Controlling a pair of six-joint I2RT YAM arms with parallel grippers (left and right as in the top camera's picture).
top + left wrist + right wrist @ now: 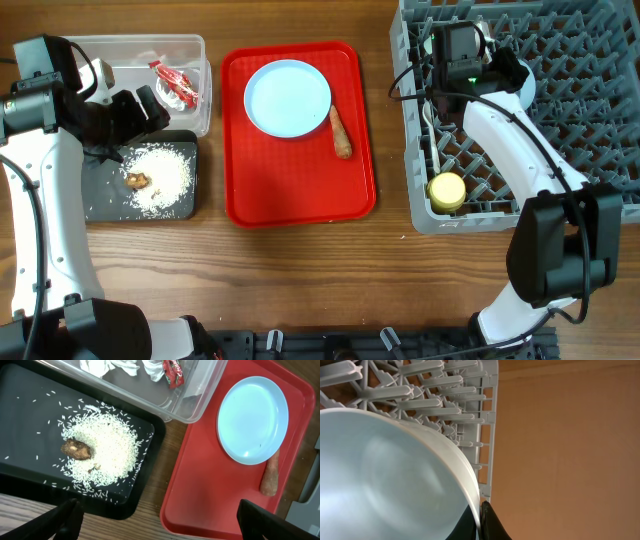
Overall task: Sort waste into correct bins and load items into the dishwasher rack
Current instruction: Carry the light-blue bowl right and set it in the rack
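Note:
Bare grey rack wires lie to my right gripper's left in the overhead view. Next, it carries the whitish bowl [520,88] that way and releases the bowl's rim over them.
My left gripper [135,112] [160,527] is open and empty, above the far edge of the black tray [100,195] [20,390], by the clear tub. The black tray holds rice crumbs [165,175] [107,450] and a brown lump [137,180] [76,448]. The clear tub [190,50] [200,395] holds a red wrapper [178,85] [172,372] and white scraps [112,366]. A pale blue plate [288,97] [252,420] and a carrot stick [340,132] [270,477] lie on the red tray. My right gripper [497,68] [480,521] is shut on the rim of a whitish bowl [520,88] [385,475] over the grey rack [570,130] [445,390].
The flat red tray [300,190] [210,490] lies between the black tray and clear tub and the rack. A yellow cup [446,190] stands in the rack's near left corner, and a white spoon [431,118] lies along its left side. Bare wood shows in front.

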